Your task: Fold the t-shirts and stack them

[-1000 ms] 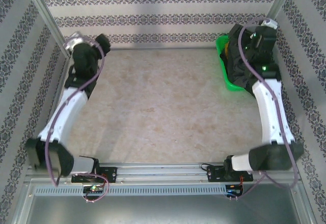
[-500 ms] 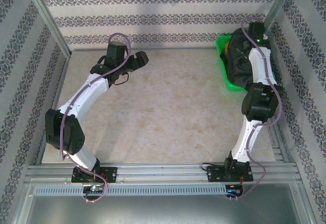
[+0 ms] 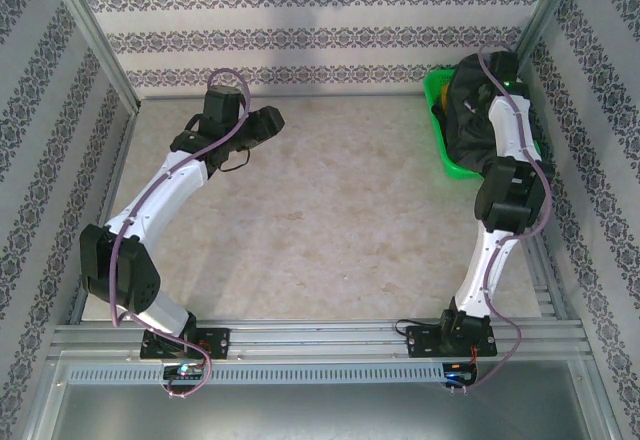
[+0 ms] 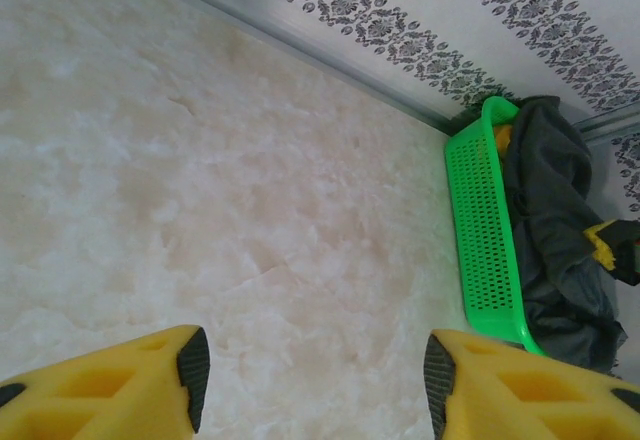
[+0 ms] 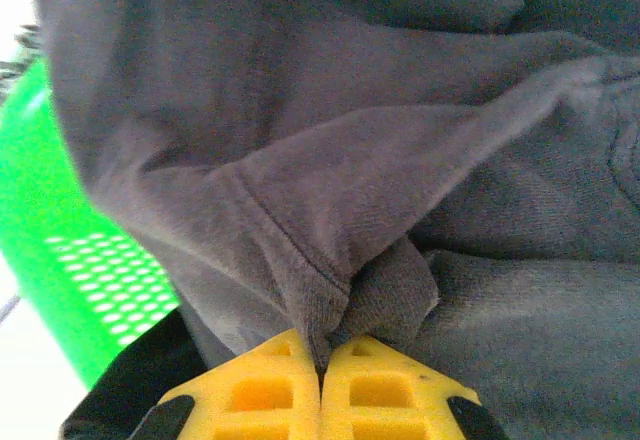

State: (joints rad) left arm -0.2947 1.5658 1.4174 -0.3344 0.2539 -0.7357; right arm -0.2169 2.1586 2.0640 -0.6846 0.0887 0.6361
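The part of the table between the arms is bare. I will lift the grey shirt (image 3: 466, 110) up from the basket with my right gripper next and let it drop there from high above the table.
The t-shirts lie heaped in a bright green basket (image 3: 441, 150) at the back right of the table. The charcoal grey shirt (image 3: 466, 110) is on top. A bit of mustard cloth (image 4: 503, 138) peeks out at the basket's far end. My right gripper (image 5: 322, 360) is down in the basket, shut on a pinched fold of the grey shirt (image 5: 350, 160). My left gripper (image 3: 272, 118) hovers over bare table at the back, left of centre. It is open, with nothing between its fingers (image 4: 190, 365).
The marble-look tabletop (image 3: 330, 210) stretches between the arms. Patterned walls close in the back and both sides. The basket (image 4: 485, 230) sits tight in the back right corner, and the right arm arches over its right side.
The left arm swung out of the back left corner toward the middle, and its jaws narrowed somewhat. The right arm reached down into the basket and its jaws closed on the grey shirt.
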